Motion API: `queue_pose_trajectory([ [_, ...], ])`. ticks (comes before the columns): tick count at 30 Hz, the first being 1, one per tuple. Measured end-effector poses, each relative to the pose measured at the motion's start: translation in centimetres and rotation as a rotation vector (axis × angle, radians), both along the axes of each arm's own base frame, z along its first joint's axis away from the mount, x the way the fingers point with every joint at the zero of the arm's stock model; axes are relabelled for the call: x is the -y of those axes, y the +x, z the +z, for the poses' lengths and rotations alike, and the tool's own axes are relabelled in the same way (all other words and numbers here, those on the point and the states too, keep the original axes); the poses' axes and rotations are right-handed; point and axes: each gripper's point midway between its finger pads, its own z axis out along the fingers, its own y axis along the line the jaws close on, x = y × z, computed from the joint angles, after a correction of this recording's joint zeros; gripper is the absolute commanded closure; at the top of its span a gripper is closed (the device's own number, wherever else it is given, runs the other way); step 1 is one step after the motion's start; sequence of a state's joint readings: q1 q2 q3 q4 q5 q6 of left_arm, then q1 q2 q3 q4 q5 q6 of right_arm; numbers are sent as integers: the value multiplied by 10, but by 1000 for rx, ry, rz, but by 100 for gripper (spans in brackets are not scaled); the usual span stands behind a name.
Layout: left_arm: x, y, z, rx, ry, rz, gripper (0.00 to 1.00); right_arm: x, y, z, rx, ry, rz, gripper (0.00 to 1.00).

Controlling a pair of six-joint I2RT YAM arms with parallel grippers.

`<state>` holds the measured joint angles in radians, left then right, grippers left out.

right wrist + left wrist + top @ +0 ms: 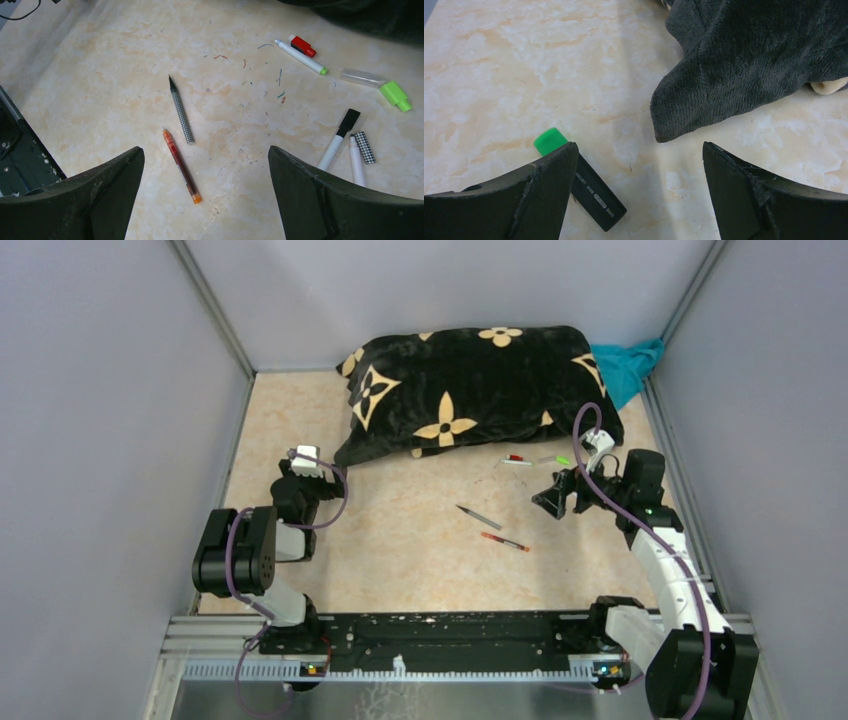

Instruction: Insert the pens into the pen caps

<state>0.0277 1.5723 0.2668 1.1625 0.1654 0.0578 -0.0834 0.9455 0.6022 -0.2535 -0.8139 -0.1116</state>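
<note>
My right gripper moves sideways and down onto the black-ended pen's white body [330, 153] next, since it lies below the gripper and to its right in the wrist view.
In the right wrist view a red pen [180, 164] and a grey-black checked pen [181, 111] lie side by side on the table, between and beyond my open right gripper [205, 150]. Farther right lie a white pen with a green tip [301, 56], a red cap [303, 46], a green cap [395, 95], a white pen with a black end [339, 140], another white pen [356, 165] and a checked cap [367, 147]. My left gripper [639, 150] is open; a stubby black marker with a green end [594, 192] lies partly behind its left finger [549, 190].
A black pillow with tan flowers [470, 390] lies at the back; its corner [704, 95] is just ahead of the left gripper [315, 475]. A teal cloth [630, 365] sits at the back right. Grey walls enclose the table. The right gripper [552, 500] hovers by the pens.
</note>
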Motion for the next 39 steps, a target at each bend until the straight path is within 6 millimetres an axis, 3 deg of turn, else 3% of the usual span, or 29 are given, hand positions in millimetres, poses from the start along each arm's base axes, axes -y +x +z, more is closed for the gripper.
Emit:
queue_pose_trajectory([
  [39, 0, 0, 0, 0, 0, 0, 1, 1, 1, -4, -14, -2, -3, 8],
])
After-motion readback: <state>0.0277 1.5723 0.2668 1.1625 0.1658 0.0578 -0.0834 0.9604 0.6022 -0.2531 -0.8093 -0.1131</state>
